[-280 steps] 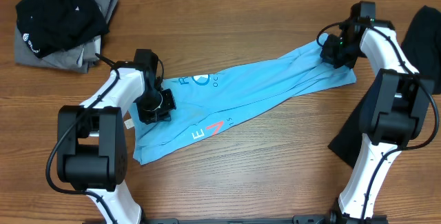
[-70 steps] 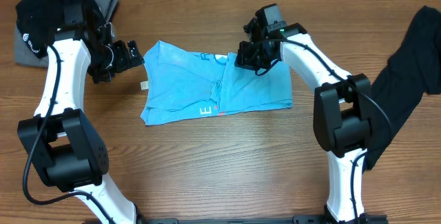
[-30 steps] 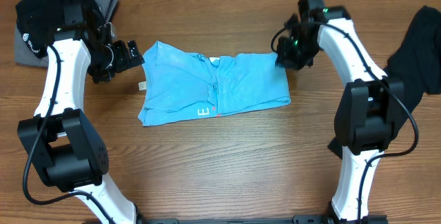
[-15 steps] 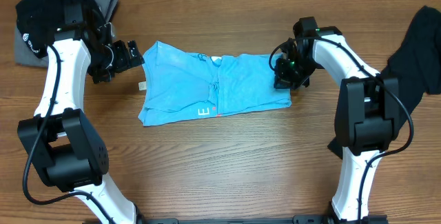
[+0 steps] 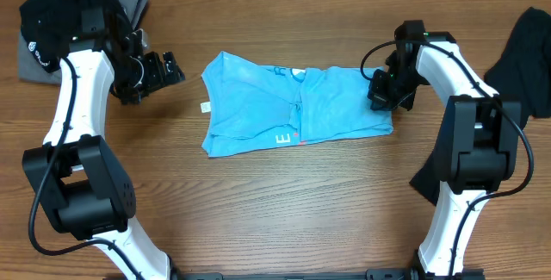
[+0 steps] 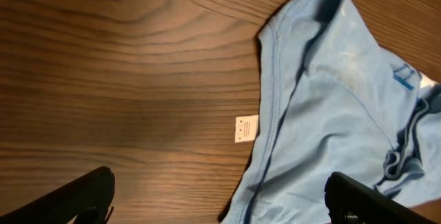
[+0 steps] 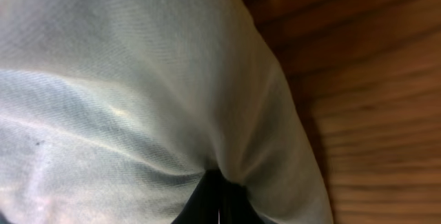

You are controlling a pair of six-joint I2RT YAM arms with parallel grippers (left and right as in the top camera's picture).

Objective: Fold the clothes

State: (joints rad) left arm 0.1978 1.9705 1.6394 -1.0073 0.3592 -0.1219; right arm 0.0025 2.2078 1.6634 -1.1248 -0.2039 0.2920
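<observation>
I need to bring my left gripper down and across next, onto the T-shirt's hem by the white tag [image 5: 214, 102] [image 6: 246, 128], because that hem lies below my left gripper, to its right in the overhead view.
A light sky-blue T-shirt [image 5: 293, 112] lies folded into a rough rectangle on the wooden table, with a white "E" and a red mark near its front edge. My right gripper [image 5: 385, 95] is shut on the shirt's right edge; in the right wrist view the cloth [image 7: 138, 79] bunches into the closed fingers [image 7: 219, 196]. My left gripper [image 5: 168, 69] hovers open to the left of the shirt, holding nothing. In the left wrist view the shirt's left hem [image 6: 331, 100] and a small white tag [image 6: 246, 128] lie between the spread fingers [image 6: 220, 196]. A long black garment [image 5: 525, 47] drapes at the far right.
A pile of black and grey clothes [image 5: 73, 21] sits at the back left corner, behind the left arm. The black garment's lower end [image 5: 430, 177] lies beside the right arm's base. Bare wood [image 5: 284, 211] shows in front of the shirt.
The right gripper has closed on the shirt's right edge and dragged the whole shirt a short way to the right. The left arm has risen and moved to the left, and its gripper has opened.
</observation>
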